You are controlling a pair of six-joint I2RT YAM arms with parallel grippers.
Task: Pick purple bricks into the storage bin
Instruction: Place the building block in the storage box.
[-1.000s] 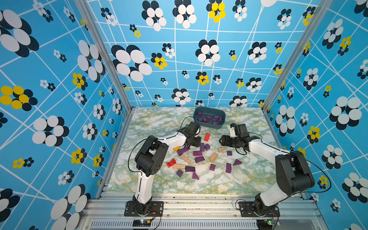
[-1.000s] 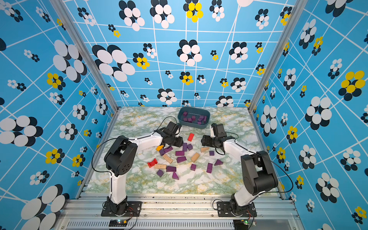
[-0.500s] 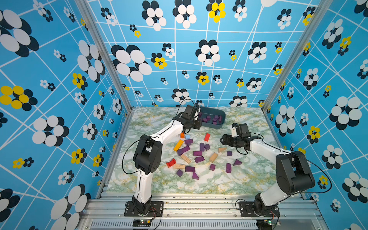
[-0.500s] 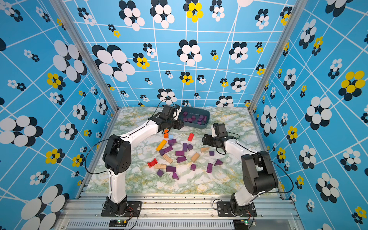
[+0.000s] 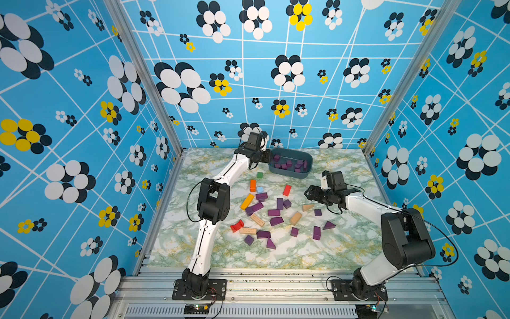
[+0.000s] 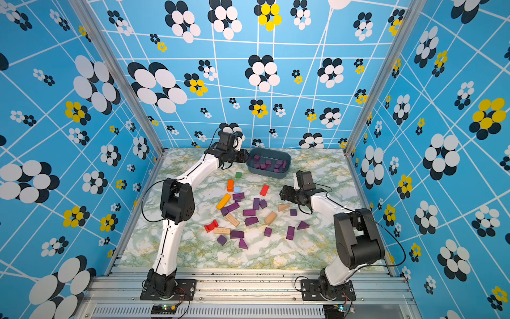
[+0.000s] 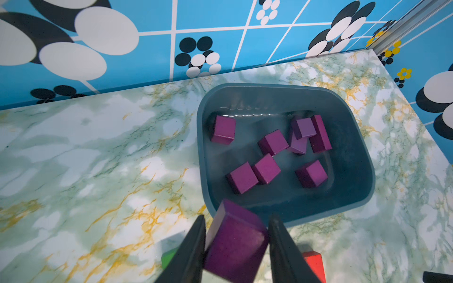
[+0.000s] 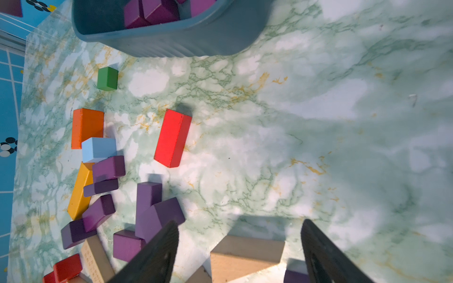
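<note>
My left gripper goes outward and across next to release the brick over the bin's nearer end (image 5: pixel 273 162) (image 7: pixel 217 185), beside and below it, since the brick still hangs just outside the bin's rim.
The storage bin (image 5: pixel 289 172) (image 6: pixel 269 172) stands at the back of the table with several purple bricks (image 7: pixel 267 169) in it. My left gripper (image 7: pixel 237 218) (image 5: pixel 266 159) hangs at the bin's left end, just outside its rim (image 7: pixel 199 147), and is shut on a purple brick (image 7: pixel 235 245). Several more purple bricks (image 5: pixel 273 212) (image 8: pixel 157 215) lie scattered mid-table. My right gripper (image 8: pixel 240 222) (image 5: pixel 307 193) is open and empty, low over a tan wedge (image 8: pixel 245 254) at the right of the pile.
Among the purple ones lie a red bar (image 5: pixel 287 190), an orange block (image 5: pixel 252 185), a green cube (image 5: pixel 259 174), a light blue cube (image 5: pixel 260 189), a yellow bar (image 5: pixel 247 201), tan blocks (image 5: pixel 295 218) and a red arch (image 5: pixel 236 226). Patterned walls close three sides.
My left arm has swung from the pile up and back to the bin's left end, carrying the purple brick. The right arm has hardly moved.
</note>
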